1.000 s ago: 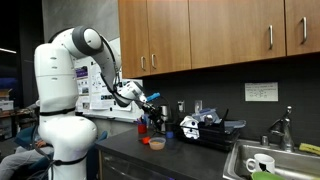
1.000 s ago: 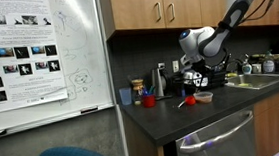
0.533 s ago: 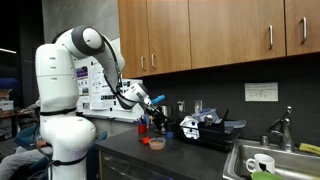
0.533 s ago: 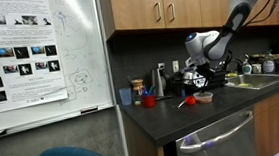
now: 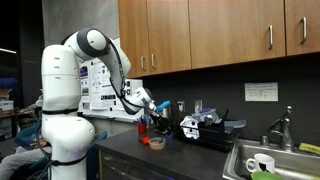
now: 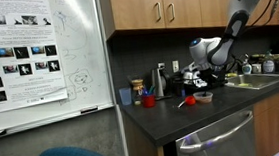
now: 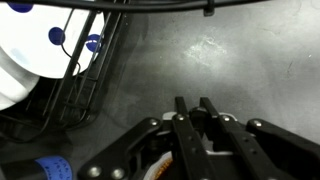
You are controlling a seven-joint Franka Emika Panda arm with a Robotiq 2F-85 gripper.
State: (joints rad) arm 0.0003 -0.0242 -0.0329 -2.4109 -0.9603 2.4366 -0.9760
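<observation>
My gripper eases toward the small bowl (image 5: 156, 143) below its fingers next and opens to release the dark object, since it already hangs over the bowl's rim.
My gripper (image 7: 192, 103) has its two fingers close together on a small dark object (image 7: 190, 118) whose shape I cannot make out. It hangs over the dark countertop (image 7: 230, 60), just above a small bowl (image 5: 156, 143) with brownish contents, whose white rim shows under the fingers in the wrist view (image 7: 158, 165). In both exterior views the gripper (image 5: 157, 112) (image 6: 202, 80) points down over that bowl (image 6: 204, 97). A red cup (image 6: 149, 100) and a small red item (image 6: 187, 102) stand on the counter beside the bowl.
A black wire dish rack (image 7: 90, 70) holding a white plate with blue dots (image 7: 30, 50) is close to the gripper; it also shows in an exterior view (image 5: 205, 128). A sink (image 5: 270, 160) with faucet lies farther along. Wooden cabinets (image 5: 200, 35) hang overhead. A whiteboard (image 6: 37, 56) stands at the counter's end.
The arm has swung along the counter toward the dish rack and lowered slightly, bringing the gripper over the small bowl.
</observation>
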